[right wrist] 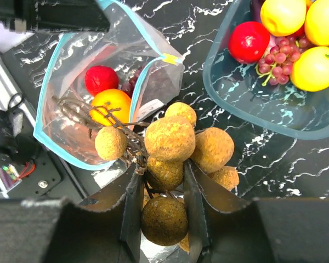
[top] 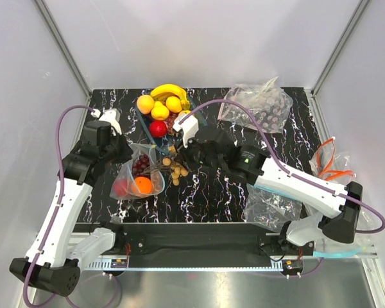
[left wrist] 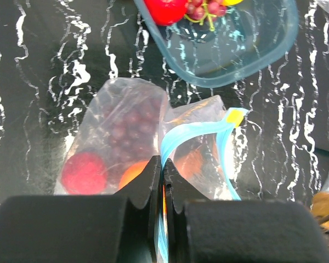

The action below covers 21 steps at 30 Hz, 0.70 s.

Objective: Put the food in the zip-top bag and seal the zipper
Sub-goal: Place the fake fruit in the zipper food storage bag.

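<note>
My right gripper goes left in the top view into the bag's opening next and releases the cluster, since the round brown fruits of the cluster still hang outside.
The clear zip-top bag lies on the table left of centre, its light-blue zipper strip standing open. Inside it are a red apple, an orange and dark grapes. My left gripper is shut on the zipper strip at the bag's mouth. My right gripper is shut on the tan longan bunch and holds it just right of the bag's mouth, its twigs over the opening. The bowl holds a red apple, yellow fruits, grapes and a banana.
A second wrinkled clear bag lies at the back right. Another clear bag lies front right under my right arm. Orange strips lie at the right edge. Grey walls close the table on three sides.
</note>
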Motion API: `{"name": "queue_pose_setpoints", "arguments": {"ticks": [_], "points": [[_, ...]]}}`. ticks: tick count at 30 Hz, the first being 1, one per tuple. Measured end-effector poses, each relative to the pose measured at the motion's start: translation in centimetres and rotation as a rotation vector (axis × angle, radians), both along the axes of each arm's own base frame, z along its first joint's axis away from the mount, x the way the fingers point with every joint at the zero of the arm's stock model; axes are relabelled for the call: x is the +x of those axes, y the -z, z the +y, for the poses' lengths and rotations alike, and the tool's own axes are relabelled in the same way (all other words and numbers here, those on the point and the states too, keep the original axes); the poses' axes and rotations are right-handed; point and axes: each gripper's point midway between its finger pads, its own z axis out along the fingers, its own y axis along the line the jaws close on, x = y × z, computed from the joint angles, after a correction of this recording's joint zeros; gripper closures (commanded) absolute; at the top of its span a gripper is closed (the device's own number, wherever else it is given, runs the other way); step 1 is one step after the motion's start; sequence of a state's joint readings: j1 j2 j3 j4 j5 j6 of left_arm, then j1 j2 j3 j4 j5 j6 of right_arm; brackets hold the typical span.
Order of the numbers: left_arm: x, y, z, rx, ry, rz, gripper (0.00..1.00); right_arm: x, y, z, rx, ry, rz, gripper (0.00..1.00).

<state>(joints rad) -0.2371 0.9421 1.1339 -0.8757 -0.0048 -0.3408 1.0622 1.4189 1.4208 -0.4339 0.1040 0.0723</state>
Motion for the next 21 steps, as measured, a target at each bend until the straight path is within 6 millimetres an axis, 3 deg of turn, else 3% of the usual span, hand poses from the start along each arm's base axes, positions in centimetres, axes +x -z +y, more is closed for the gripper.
{"name": "queue_pose_setpoints", "arguments": {"ticks": [8,13,21], "points": [[-0.3,0.0,-0.6,-0.005,0.025,0.015,0.92,0.4,-0.6,2.1,-0.106,0.032,-0.130,1.00],[-0.3,0.0,-0.6,-0.008,0.025,0.016,0.92,0.3,0.0,3.2,-0.188,0.056,-0.189,1.00],[-0.2,0.3,-0.9,-0.015,0.032,0.028,0.92,-2.7,0.4,5.7,-0.255,0.001,-0.268,1.00]]}}
